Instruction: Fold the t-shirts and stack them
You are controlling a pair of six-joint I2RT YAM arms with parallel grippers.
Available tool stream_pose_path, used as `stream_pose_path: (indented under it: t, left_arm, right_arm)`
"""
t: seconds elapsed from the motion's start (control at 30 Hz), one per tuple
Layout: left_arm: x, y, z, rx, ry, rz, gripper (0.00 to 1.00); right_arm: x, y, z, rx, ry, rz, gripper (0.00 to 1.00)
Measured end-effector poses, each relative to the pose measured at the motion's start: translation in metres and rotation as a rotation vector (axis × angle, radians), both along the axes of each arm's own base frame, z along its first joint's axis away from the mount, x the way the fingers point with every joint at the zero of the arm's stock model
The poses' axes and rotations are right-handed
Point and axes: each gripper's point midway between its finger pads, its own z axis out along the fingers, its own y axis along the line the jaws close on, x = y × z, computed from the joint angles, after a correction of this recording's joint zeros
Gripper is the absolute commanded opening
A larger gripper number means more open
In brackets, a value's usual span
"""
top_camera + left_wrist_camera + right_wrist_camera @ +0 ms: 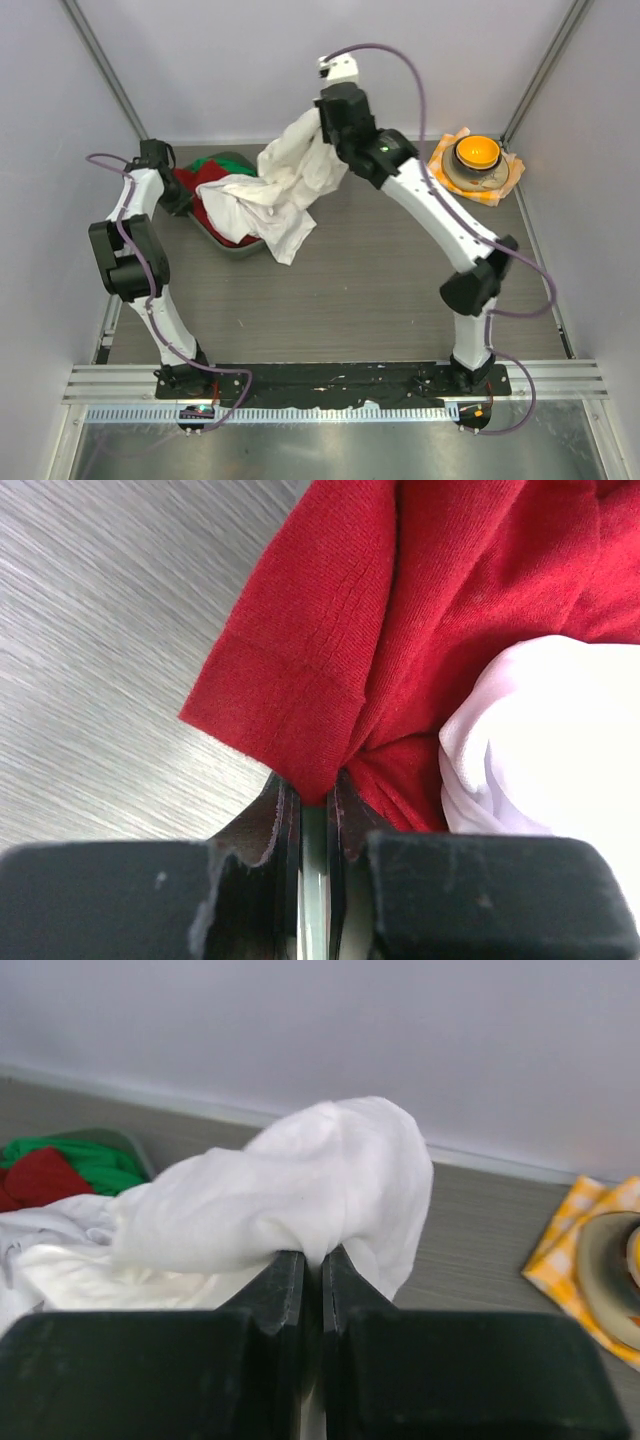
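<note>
Another white t-shirt still drapes over the bin point(240, 250). My left gripper should move with the bin's rim toward the left edge of the table and release the red fold.
A white t-shirt point(285, 185) hangs bunched from my right gripper point(322, 120), which is raised above the back middle of the table. Its lower part reaches another white cloth, which drapes over the bin point(240, 250)'s edge. In the right wrist view the gripper point(312, 1255) is shut on a fold of the t-shirt point(290, 1190). My left gripper point(178, 192) is at the bin's left side. There the gripper point(313, 795) is shut on a thin pale strip that looks like the bin's rim, with the red garment point(400, 610) caught at its tips. White cloth point(530, 730) lies beside it.
The grey-green bin holds a red garment point(212, 195) and a green garment point(225, 162). At the back right a bowl point(475, 158) with a smaller orange bowl inside sits on an orange-and-white checked cloth point(510, 175). White walls close the table in on three sides.
</note>
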Motion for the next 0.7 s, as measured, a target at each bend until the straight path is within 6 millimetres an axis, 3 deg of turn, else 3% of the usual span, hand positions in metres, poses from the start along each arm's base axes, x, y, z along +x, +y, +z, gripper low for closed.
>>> stream_pose_path:
  t: [0.07, 0.13, 0.17, 0.27, 0.33, 0.57, 0.7]
  left_arm:
    - [0.005, 0.011, 0.0, 0.003, 0.001, 0.022, 0.0]
    - [0.01, 0.022, -0.002, 0.006, 0.008, 0.04, 0.0]
    - [0.016, 0.031, -0.005, 0.005, 0.013, 0.058, 0.0]
    - [0.016, 0.038, -0.006, 0.004, 0.015, 0.074, 0.0]
    - [0.015, 0.044, -0.008, 0.002, 0.018, 0.087, 0.0]
    - [0.016, 0.073, -0.017, -0.012, 0.033, 0.15, 0.0]
    - [0.022, 0.096, -0.018, -0.013, 0.019, 0.201, 0.0]
  right_arm:
    - [-0.021, -0.032, 0.043, 0.026, -0.068, -0.044, 0.01]
    - [-0.038, -0.055, 0.068, 0.042, -0.109, -0.08, 0.01]
    - [-0.054, -0.083, 0.085, 0.048, -0.144, -0.127, 0.01]
    - [-0.059, -0.094, 0.082, 0.036, -0.145, -0.155, 0.01]
    - [-0.061, -0.097, 0.058, 0.004, -0.102, -0.159, 0.01]
    - [-0.074, -0.091, -0.075, -0.134, 0.159, -0.116, 0.01]
    - [-0.095, -0.089, -0.121, -0.157, 0.262, -0.076, 0.01]
